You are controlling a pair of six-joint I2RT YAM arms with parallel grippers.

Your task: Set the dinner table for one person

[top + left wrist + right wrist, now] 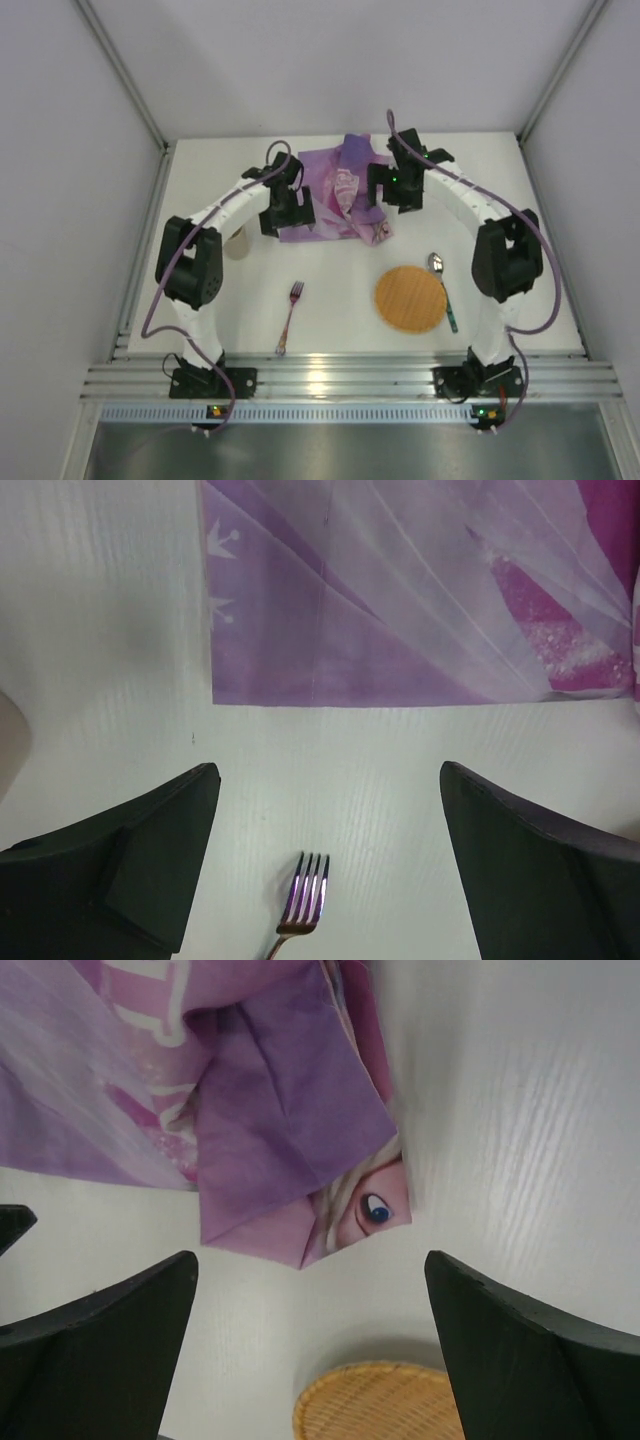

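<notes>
The purple layer is folded over the placemat (335, 190) and leaves it bunched up. My right gripper should next move down onto the free corner of the purple flap (383, 214).
The white dinner table (335, 300) carries a crumpled purple printed placemat (335, 190) at the back centre. My left gripper (287, 218) hovers over the placemat's near left edge, open and empty. In the left wrist view its fingers (328, 770) frame bare table, with the placemat's straight edge (400, 610) beyond them. My right gripper (393, 195) stands open and empty over the folded right corner (290, 1130). A fork (290, 315) (303, 890), a round woven plate (410, 298) (380, 1400) and a spoon (440, 285) lie nearer the front.
A beige cup (237, 242) stands left of the placemat, close to the left arm's elbow. A ribbed aluminium rail (350, 380) runs along the front edge, and grey walls close in the left, right and back sides.
</notes>
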